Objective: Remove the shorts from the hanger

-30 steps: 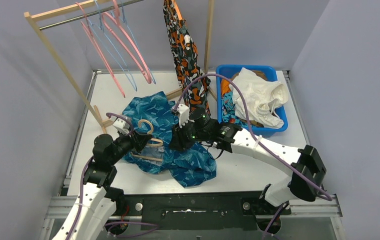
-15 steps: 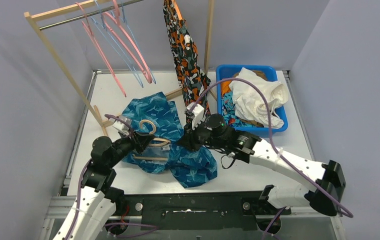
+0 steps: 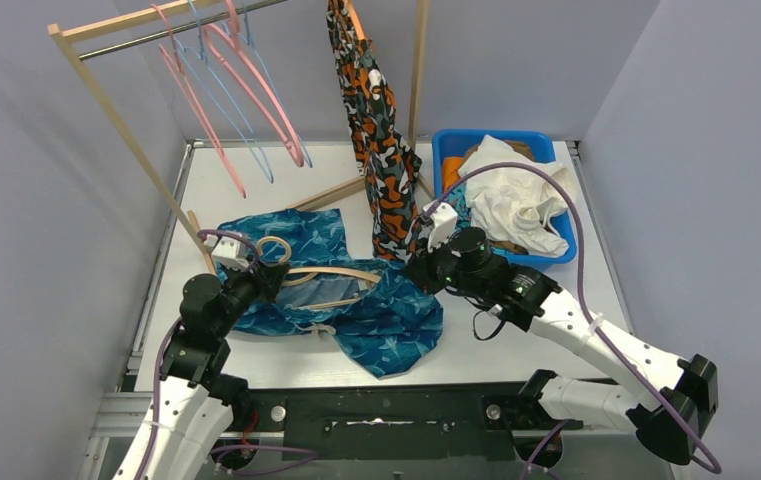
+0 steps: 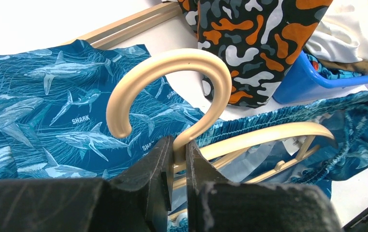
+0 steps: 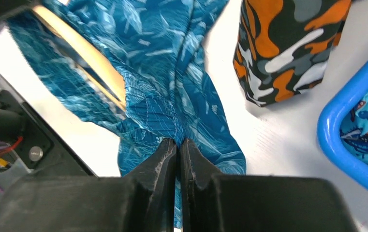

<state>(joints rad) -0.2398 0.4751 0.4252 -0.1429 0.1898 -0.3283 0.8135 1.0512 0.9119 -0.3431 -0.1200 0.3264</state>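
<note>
My right gripper lowers the fold of the shorts and opens just beyond the hanger arm's end next, since that end still sits inside the waistband.
The teal shark-print shorts [image 3: 376, 315] lie spread on the white table, still over a cream hanger [image 3: 331, 275] whose arms show inside the waistband. My left gripper [image 3: 268, 272] is shut on the neck of the hanger [image 4: 172, 104] just below its hook. My right gripper [image 3: 414, 272] is shut on a fold of the teal shorts [image 5: 172, 87], pulled taut to the right. The orange-black-white camouflage shorts [image 3: 376, 130] hang from the wooden rack at the back.
A blue bin [image 3: 456, 145] at the back right holds white shorts [image 3: 516, 195] and other shorts. Pink and blue empty hangers [image 3: 246, 85] hang on the rack rail [image 3: 126, 40]. The rack's wooden base bar [image 3: 331, 192] crosses the table behind the shorts.
My right gripper has moved right and toward the bin, dragging the teal shorts with it. The fabric has stretched out and the hanger arms now show in the open waistband. My left gripper stayed on the hanger.
</note>
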